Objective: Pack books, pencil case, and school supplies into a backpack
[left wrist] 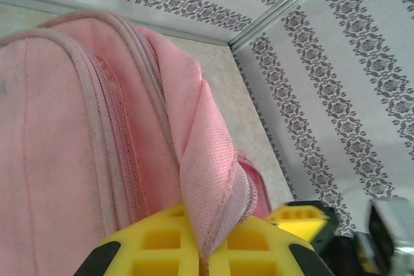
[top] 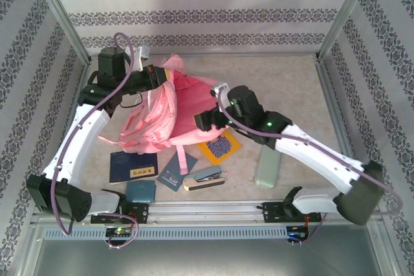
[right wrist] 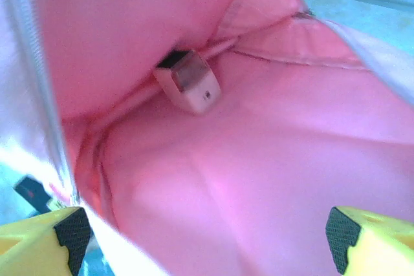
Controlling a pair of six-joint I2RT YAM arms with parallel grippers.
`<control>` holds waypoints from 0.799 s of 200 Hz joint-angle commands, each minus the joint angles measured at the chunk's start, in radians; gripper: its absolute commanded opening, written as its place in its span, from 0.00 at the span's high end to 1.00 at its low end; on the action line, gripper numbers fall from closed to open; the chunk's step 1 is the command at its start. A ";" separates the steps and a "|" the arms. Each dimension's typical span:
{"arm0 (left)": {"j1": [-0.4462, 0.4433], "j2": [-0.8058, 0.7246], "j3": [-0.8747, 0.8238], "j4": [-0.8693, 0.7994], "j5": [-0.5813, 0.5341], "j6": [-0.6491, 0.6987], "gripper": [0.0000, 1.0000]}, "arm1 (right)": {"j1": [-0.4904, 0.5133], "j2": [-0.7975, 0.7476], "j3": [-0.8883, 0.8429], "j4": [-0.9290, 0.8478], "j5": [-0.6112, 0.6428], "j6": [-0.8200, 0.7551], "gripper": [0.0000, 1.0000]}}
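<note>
The stapler is still unpacked, so my right gripper should next draw empty fingers back from the backpack's opening and down to the stapler, onto its beige arm (top: 214, 183).
The pink backpack (top: 165, 114) lies mid-table with its mouth turned to the right. My left gripper (top: 157, 77) is at its far top edge, shut on a fold of pink backpack fabric (left wrist: 207, 179) and holding it up. At the mouth, my right gripper (top: 206, 121) is open, its yellow fingertips (right wrist: 61, 234) spread wide over the pink lining (right wrist: 259, 159) with nothing between them. A small beige and dark block (right wrist: 187, 82) rests deep inside. On the table lie a navy book (top: 134, 166), a teal book (top: 140, 191), another small book (top: 176, 174), a yellow book (top: 223, 147), the stapler (top: 204, 178) and the pencil case (top: 266, 166).
A metal rail (top: 207, 210) runs along the near edge by the arm bases. Patterned walls and metal frame posts (top: 339, 21) enclose the table on three sides. Bare tabletop (top: 278, 85) lies to the right of and behind the backpack.
</note>
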 commanded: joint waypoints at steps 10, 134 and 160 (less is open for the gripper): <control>0.020 -0.025 -0.006 0.125 -0.044 0.022 1.00 | 0.010 -0.081 -0.106 -0.127 -0.003 -0.146 0.09; 0.020 -0.027 -0.121 0.200 -0.032 0.021 1.00 | 0.342 0.087 -0.282 -0.312 -0.080 -0.788 0.30; 0.020 -0.023 -0.124 0.203 -0.028 0.021 1.00 | 0.343 0.142 -0.289 -0.278 -0.074 -0.772 0.36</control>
